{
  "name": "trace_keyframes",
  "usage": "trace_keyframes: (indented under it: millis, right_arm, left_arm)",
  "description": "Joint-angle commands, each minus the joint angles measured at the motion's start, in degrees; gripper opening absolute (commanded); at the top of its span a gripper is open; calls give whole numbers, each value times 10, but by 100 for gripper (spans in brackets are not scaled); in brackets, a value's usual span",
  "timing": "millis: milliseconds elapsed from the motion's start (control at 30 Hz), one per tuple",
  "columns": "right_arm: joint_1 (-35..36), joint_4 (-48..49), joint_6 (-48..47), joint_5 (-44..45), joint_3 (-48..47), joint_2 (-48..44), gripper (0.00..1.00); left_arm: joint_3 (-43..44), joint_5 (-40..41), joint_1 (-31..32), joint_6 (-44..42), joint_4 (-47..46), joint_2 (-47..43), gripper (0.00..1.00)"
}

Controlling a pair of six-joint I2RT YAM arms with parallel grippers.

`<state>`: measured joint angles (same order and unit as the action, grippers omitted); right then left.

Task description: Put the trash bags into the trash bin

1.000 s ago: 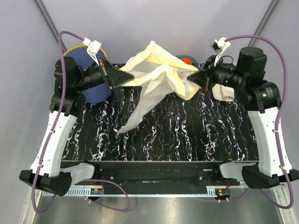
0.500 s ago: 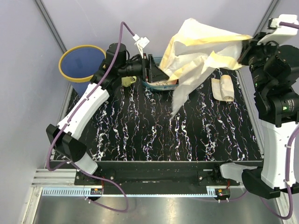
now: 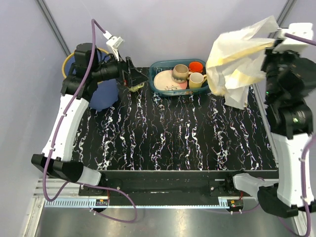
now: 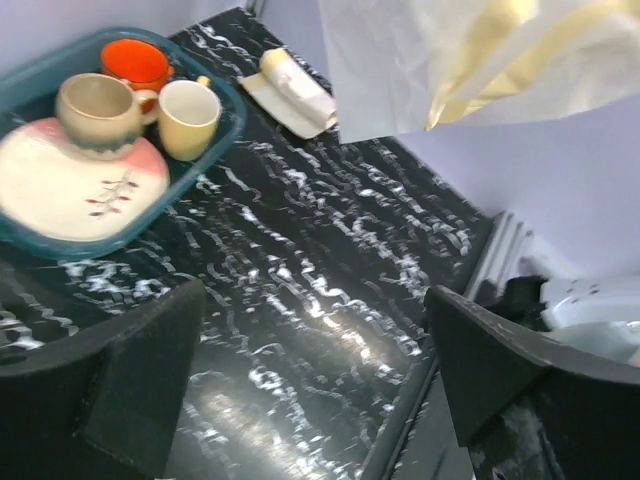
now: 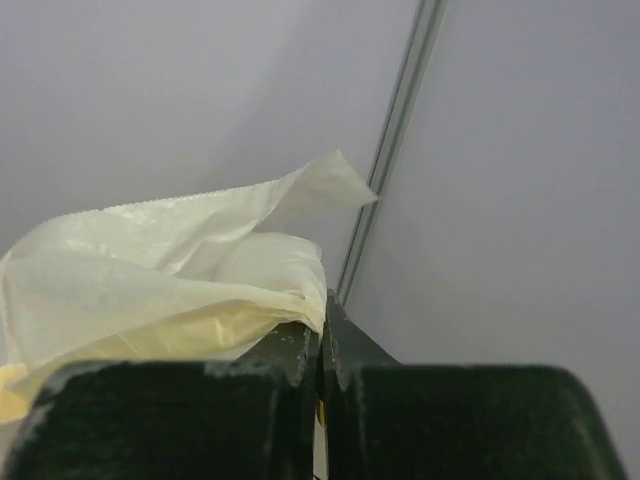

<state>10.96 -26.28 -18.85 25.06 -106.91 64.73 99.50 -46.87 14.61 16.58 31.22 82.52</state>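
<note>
The left gripper turns down and to the left in the top view next, onto the trash bin's near yellow rim, as the trash bin stands far from the cream-white trash bag.
A large cream-white trash bag point(image 3: 236, 55) hangs in the air at the far right. My right gripper point(image 3: 265, 51) is shut on its top edge. In the right wrist view the film point(image 5: 150, 290) is pinched between the closed fingers of that gripper point(image 5: 322, 340). A small pale bundle of trash bags point(image 4: 295, 90) lies on the table below the hanging bag. The blue trash bin point(image 3: 102, 96) with a yellow rim stands at the far left, partly hidden by my left arm. My left gripper point(image 3: 134, 79) is just right of the bin. It stands open point(image 4: 320, 380) with only table between its fingers.
A teal dish basket point(image 3: 159, 90) at the back centre holds a cream plate point(image 3: 165, 79), a beige mug point(image 3: 180, 72), a yellow mug point(image 3: 197, 79) and an orange cup point(image 3: 196, 65). The black marbled table point(image 3: 173, 133) spreads in front. Grey walls close in on both sides.
My left gripper let go of the large bag, opened wide and swung back left beside the bin. My right arm carried the bag up and to the far right.
</note>
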Motion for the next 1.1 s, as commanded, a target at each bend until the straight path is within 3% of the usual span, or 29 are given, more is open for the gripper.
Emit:
trace_keyframes:
  millis: [0, 33, 133, 300, 433, 567, 667, 767, 900, 933, 1067]
  right_arm:
    - [-2, 4, -25, -54, 80, 56, 0]
    - [-2, -4, -19, -62, 92, 61, 0]
    - [-1, -31, -14, -101, 135, 81, 0]
    - [-2, -54, -14, -145, 215, 104, 0]
    - [-6, -68, 0, -149, 261, 115, 0]
    - [-7, -79, 7, -162, 285, 114, 0]
    - [-9, -79, 12, -164, 286, 109, 0]
    - [-8, -80, 14, -164, 285, 109, 0]
    - [-9, -81, 15, -166, 287, 105, 0]
    - [-9, -81, 15, -166, 287, 103, 0]
    - [-10, -81, 13, -169, 288, 98, 0]
  left_arm:
    - [113, 100, -15, -236, 204, -33, 93]
    - [131, 136, -15, -322, 232, -33, 92]
    - [155, 286, -18, -467, 297, -37, 83]
    - [126, 412, -43, -589, 322, -21, 79]
    - [116, 405, -92, -645, 314, 23, 80]
    - [106, 419, -114, -689, 295, 64, 86]
    - [125, 404, -128, -690, 295, 104, 84]
    - [136, 403, -135, -699, 292, 136, 74]
    - [153, 397, -143, -700, 292, 175, 52]
    - [157, 397, -143, -703, 294, 179, 40]
    - [197, 375, -138, -694, 329, 178, 12]
